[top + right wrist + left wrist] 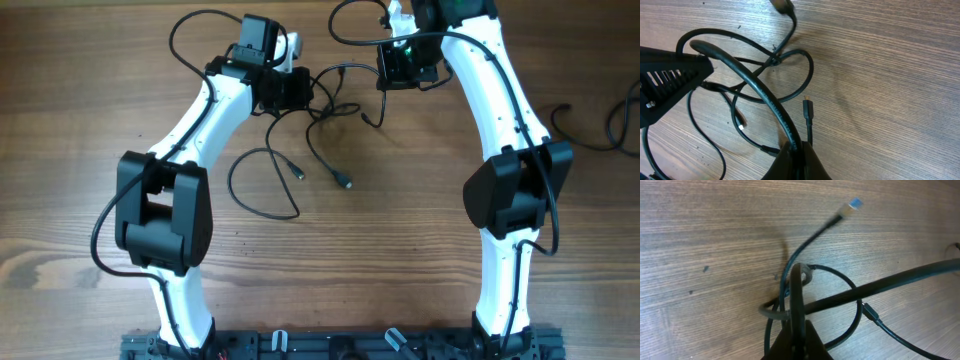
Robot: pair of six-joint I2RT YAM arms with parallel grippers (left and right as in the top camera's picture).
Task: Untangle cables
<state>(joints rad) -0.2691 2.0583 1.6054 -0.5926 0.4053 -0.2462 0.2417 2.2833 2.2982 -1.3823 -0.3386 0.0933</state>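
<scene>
The thicker cable's arc hangs slack, so my right gripper needs to pull the cable to the right in the overhead view next, over the bare tabletop, and then let it go.
The cables (322, 118) are thin black cords tangled on the wooden table between my two grippers, with loose plug ends (343, 182) trailing toward the front. My left gripper (305, 94) is shut on a thin cable loop (797, 282) that rises between its fingers (799, 330). A thicker cable (890, 281) crosses in front of it, and a blue-tipped plug (855, 203) lies beyond. My right gripper (388, 78) is shut on that thicker cable (760, 85), which arcs from its jaws (797, 150) toward the left gripper (665, 82). A small plug (807, 107) lies just beside it.
A wide cable loop (262, 185) lies on the table in front of the left arm. Another black wire (622, 120) curls at the right edge. A black rail (340, 345) runs along the front edge, holding both arm bases.
</scene>
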